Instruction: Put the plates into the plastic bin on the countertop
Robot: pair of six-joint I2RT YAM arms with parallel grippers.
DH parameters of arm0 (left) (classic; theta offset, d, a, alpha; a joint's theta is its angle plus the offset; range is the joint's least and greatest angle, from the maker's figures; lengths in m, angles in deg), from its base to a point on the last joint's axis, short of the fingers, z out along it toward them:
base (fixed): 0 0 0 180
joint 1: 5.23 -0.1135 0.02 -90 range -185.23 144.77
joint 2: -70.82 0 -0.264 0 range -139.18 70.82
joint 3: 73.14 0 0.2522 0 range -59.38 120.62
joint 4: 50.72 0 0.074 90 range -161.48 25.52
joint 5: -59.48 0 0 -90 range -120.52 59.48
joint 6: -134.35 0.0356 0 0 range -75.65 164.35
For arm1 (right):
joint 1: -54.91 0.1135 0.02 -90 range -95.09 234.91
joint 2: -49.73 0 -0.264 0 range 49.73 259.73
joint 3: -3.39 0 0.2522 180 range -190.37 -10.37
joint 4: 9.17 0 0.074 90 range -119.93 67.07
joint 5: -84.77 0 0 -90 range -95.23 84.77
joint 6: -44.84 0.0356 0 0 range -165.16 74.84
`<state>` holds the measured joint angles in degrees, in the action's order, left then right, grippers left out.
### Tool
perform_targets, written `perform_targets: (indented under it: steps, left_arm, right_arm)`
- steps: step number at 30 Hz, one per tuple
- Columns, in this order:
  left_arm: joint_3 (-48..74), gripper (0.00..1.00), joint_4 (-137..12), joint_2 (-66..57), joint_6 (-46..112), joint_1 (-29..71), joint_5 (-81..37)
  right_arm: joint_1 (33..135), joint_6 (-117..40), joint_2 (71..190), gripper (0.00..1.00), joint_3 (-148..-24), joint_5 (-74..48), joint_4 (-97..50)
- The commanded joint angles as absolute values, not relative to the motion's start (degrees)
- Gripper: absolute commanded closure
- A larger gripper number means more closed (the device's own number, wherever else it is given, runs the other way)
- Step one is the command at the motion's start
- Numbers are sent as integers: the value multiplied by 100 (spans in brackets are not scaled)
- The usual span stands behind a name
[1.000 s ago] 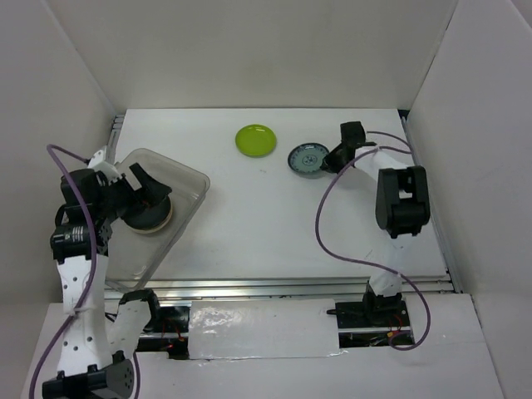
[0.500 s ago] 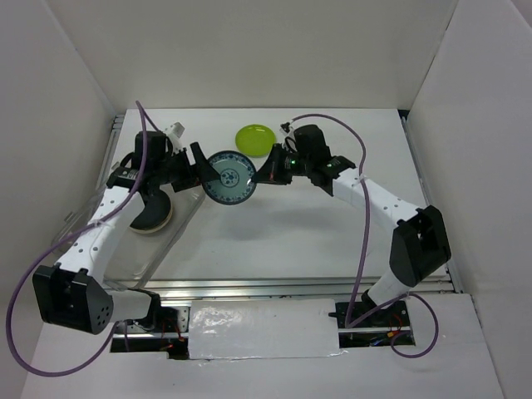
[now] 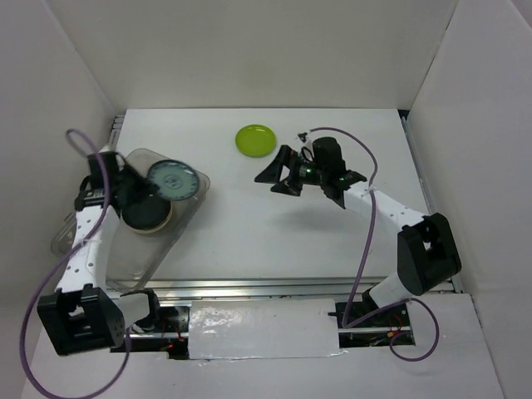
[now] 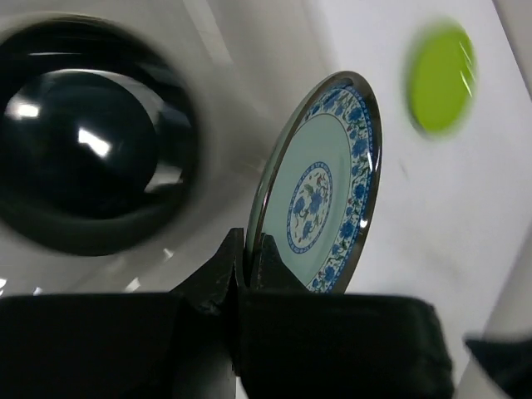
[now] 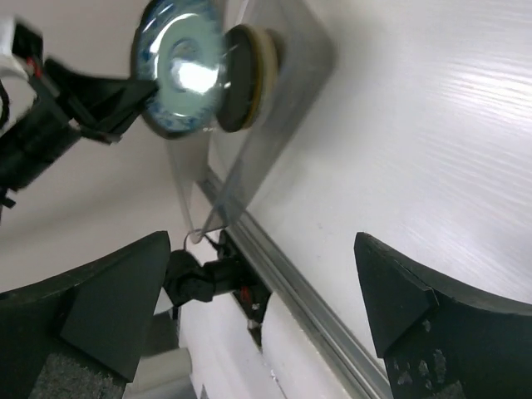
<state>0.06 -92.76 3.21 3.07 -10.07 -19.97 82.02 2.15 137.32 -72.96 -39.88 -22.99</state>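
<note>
The lime green plate is outward and below, still outside the bin (image 3: 187,204). My right gripper needs to reach outward and down next, to its rim (image 3: 273,147) opposite the bin.
A blue-white patterned plate (image 3: 170,180) (image 4: 320,187) (image 5: 183,66) hangs tilted, face up, above the clear plastic bin (image 3: 187,204) (image 5: 274,108), and my left gripper (image 3: 143,184) (image 4: 249,249) is shut on its rim. Inside the bin lies a stack of plates with a glossy black one (image 3: 148,214) (image 4: 83,141) on top and a cream edge below it. A lime green plate (image 3: 256,140) (image 4: 440,76) lies flat on the countertop (image 3: 266,233) at the back. My right gripper (image 3: 283,176) (image 5: 262,291) hovers open over the middle of the countertop, right of the bin, with nothing between its fingers.
White walls close the countertop at the back and on both sides. A metal rail (image 3: 291,289) (image 5: 316,307) runs along the near edge. Purple cables (image 3: 366,241) loop from both arms. The bin sits at the left, angled.
The blue-white plate went from the right gripper to the left one. The left arm swung back over the bin with it. The right gripper opened and drew back to the right.
</note>
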Motion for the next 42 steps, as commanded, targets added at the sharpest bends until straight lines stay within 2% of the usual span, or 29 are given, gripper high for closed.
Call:
perform_targets:
  steps: [1,4,10,11,12,13,14,15,18,22,26,31,37,38,42]
  left_arm:
    - [-645,100,-9183,1008,-310,-2512,-2551]
    - [-1191,100,-8910,1097,-434,-3122,-2630]
    - [-1236,99,-8865,421,-496,-3194,-3017]
    - [-1218,89,-8865,394,-478,-3203,-3017]
    - [-1183,74,-8900,376,-461,-3221,-3026]
    - [-1079,39,-8996,376,-443,-3203,-3008]
    - [-990,14,-9119,376,-434,-3195,-3252]
    - [-937,1,-9216,411,-391,-3194,-3289]
    - [-639,1,-9593,726,-92,-3168,-3447]
    - [-164,1,-10208,1165,679,-3054,-3729]
    - [-277,1,-10333,1667,1253,-2958,-2792]
    - [-401,1,-10394,2397,1656,-2694,-2305]
    - [-155,1,-10746,2626,1746,-2167,-2745]
    - [-163,1,-10738,2626,1737,-2157,-2710]
    - [-251,1,-10658,2627,1754,-2166,-2578]
  right_arm:
    - [7794,494,13305,0,-6428,-4091,-1459]
    - [7662,371,13147,0,-6110,-4109,-1476]
    - [7591,116,12971,0,-5976,-4135,-1590]
    - [7591,99,12988,0,-5994,-4144,-1608]
    - [7591,81,12997,0,-6020,-4144,-1617]
    - [7591,46,13023,0,-6020,-4144,-1608]
    - [7591,46,13110,0,-6029,-4083,-1599]
    - [7591,46,13181,0,-6090,-4004,-1608]
    - [7600,185,13707,0,-6379,-3469,-1695]
    - [7425,895,15128,0,-7065,-2695,-1749]
    - [7135,1381,16483,0,-8695,-2413,-2124]
    - [7081,1733,18004,2,-10413,-2176,-2961]
    - [7011,1822,19288,15,-12610,-1930,-4681]
    - [7055,1804,19368,20,-13021,-1886,-4762]
    - [7125,1786,20053,32,-14236,-2122,-5324]
